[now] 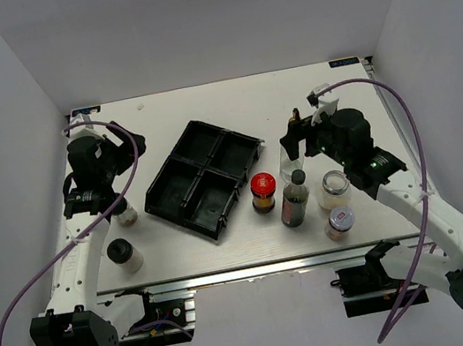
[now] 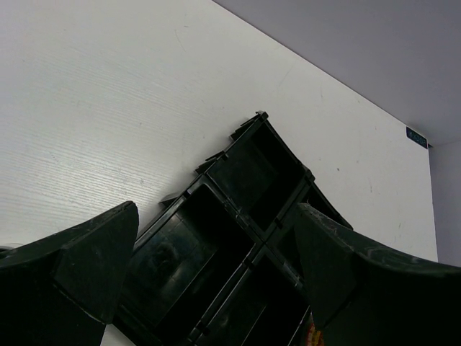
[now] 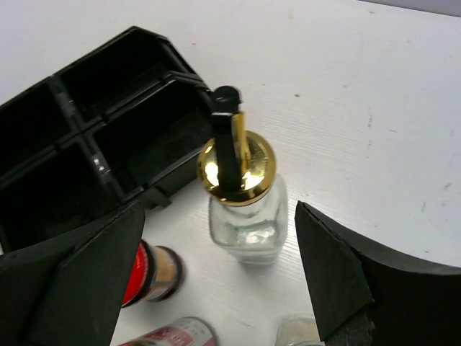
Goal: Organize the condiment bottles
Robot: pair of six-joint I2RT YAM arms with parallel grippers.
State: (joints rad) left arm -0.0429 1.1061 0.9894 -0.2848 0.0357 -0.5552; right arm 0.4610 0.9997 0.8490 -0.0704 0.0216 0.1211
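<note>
The bottle's gold cap (image 1: 295,115) (image 3: 247,169) lies outward, just beyond my right gripper's fingers. The gripper needs to move outward until its open fingers are around the cap, then close.
The tall clear gold-capped bottle (image 3: 248,223) stands upright between the fingers of my open right gripper (image 3: 220,213), touching neither of them. In the top view that gripper (image 1: 293,137) hangs over this bottle (image 1: 288,163). Beside it stand a red-lidded jar (image 1: 263,192), a dark black-capped bottle (image 1: 295,199) and two silver-lidded jars (image 1: 335,186) (image 1: 341,222). Two white black-capped bottles (image 1: 124,255) (image 1: 126,213) stand at the left, just right of my left arm. My left gripper (image 1: 126,149) is open and empty, and in its own view (image 2: 216,216) it looks down at the tray.
A black four-compartment tray (image 1: 184,201) lies slanted at the table's middle with nothing in its compartments (image 2: 266,166) (image 3: 94,137). The red-lidded jar (image 3: 148,270) stands close to my right gripper's left finger. White walls close in the table on three sides.
</note>
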